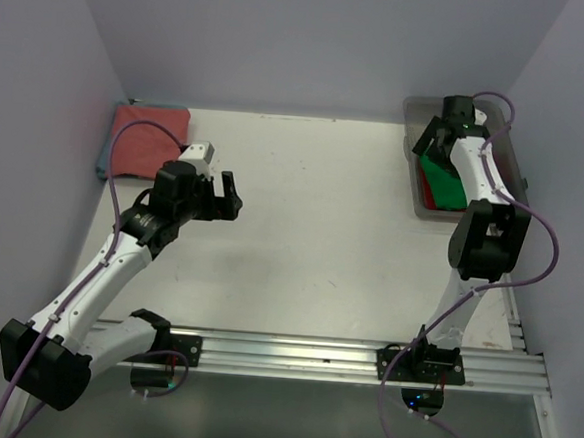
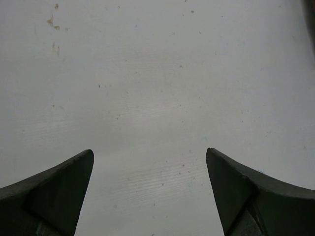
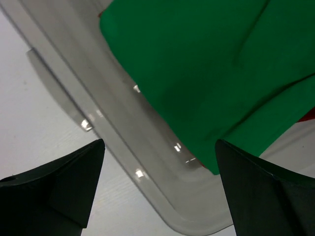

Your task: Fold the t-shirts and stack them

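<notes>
The bin rim [image 3: 147,152] is still between my right gripper's fingers, so next I will move this gripper to the right in the top view and lower it onto the green t-shirt's near corner [image 3: 204,156].
A salmon-pink t-shirt [image 1: 149,141] lies folded at the table's back left corner. A bright green t-shirt [image 1: 443,179] lies in a clear plastic bin [image 1: 415,112] at the back right, with a red t-shirt's edge [image 1: 426,193] showing under it. My right gripper [image 1: 429,146] hangs open over the bin's left side, empty. In the right wrist view the green t-shirt [image 3: 211,64] fills the top, the bin rim [image 3: 147,152] runs between my open right gripper [image 3: 158,147]. My left gripper [image 1: 231,197] hovers open over bare table, right of the pink shirt. Only tabletop shows between the left gripper [image 2: 149,153] fingers.
A blue-grey cloth edge [image 1: 104,161] shows under the pink shirt's left side. Purple walls close in the back, left and right. A metal rail [image 1: 312,356] carries both arm bases along the near edge. White tabletop [image 1: 323,211] spans the middle.
</notes>
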